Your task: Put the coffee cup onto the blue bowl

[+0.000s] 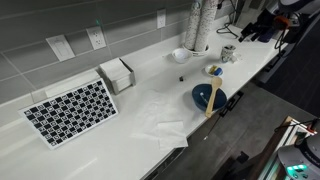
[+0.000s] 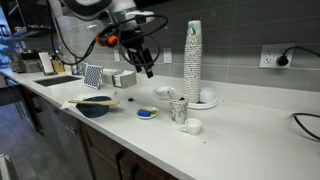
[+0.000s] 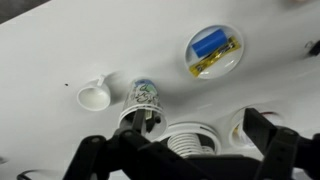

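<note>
Next, my gripper turns and lowers to the coffee cup's rim (image 1: 231, 48) (image 3: 124, 115) on the side by the small handled cup, since the coffee cup's opening admits a finger.
The coffee cup (image 1: 229, 53), a paper cup with dark markings, stands upright on the white counter; it also shows in an exterior view (image 2: 178, 110) and in the wrist view (image 3: 145, 96). The blue bowl (image 1: 208, 97) sits near the counter's front edge with a wooden spoon resting in it, and it also shows in an exterior view (image 2: 95, 109). It is out of the wrist view. My gripper (image 2: 147, 66) hangs open and empty well above the counter, away from the cup. In the wrist view its fingers (image 3: 182, 150) are spread wide.
A tall stack of paper cups (image 2: 193, 60) stands by the wall. A small white bowl (image 3: 93, 96) and a white dish with a yellow-and-blue object (image 3: 213, 50) lie near the cup. A black-and-white patterned board (image 1: 70, 110) and a napkin holder (image 1: 117, 74) sit farther along the counter.
</note>
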### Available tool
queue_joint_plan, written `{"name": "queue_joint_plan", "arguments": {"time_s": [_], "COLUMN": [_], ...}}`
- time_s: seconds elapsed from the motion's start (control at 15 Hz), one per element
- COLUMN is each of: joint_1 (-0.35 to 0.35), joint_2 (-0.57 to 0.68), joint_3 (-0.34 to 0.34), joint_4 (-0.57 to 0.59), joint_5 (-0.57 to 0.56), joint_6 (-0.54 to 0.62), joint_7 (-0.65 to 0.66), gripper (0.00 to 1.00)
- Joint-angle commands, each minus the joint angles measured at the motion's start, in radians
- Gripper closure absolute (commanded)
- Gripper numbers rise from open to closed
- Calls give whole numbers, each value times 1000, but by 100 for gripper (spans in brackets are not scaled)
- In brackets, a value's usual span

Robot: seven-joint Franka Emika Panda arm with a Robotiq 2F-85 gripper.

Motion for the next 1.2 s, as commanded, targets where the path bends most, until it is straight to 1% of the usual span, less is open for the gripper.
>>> {"name": "queue_joint_plan", "arguments": {"time_s": [0.0, 0.07, 0.13, 0.27, 0.4, 0.53, 0.67, 0.8, 0.93, 1.13], "joint_1": [-35, -41, -42, -41, -66, -97, -122, -137, -140, -143], "joint_2": [49, 83, 94, 88, 151, 202, 260, 321, 367, 433], "joint_3": [28, 31, 32, 35, 25, 14, 6, 0, 1, 9], "joint_4": [41, 67, 70, 66, 120, 160, 195, 243, 276, 317], "joint_5": [4, 2, 2, 2, 17, -14, -20, -5, 20, 66], "joint_6": [14, 17, 17, 17, 16, 24, 37, 9, -25, 1], "joint_7": [37, 46, 45, 45, 156, 239, 320, 392, 402, 390], "gripper": [0, 0, 0, 0, 0, 0, 0, 0, 0, 0]}}
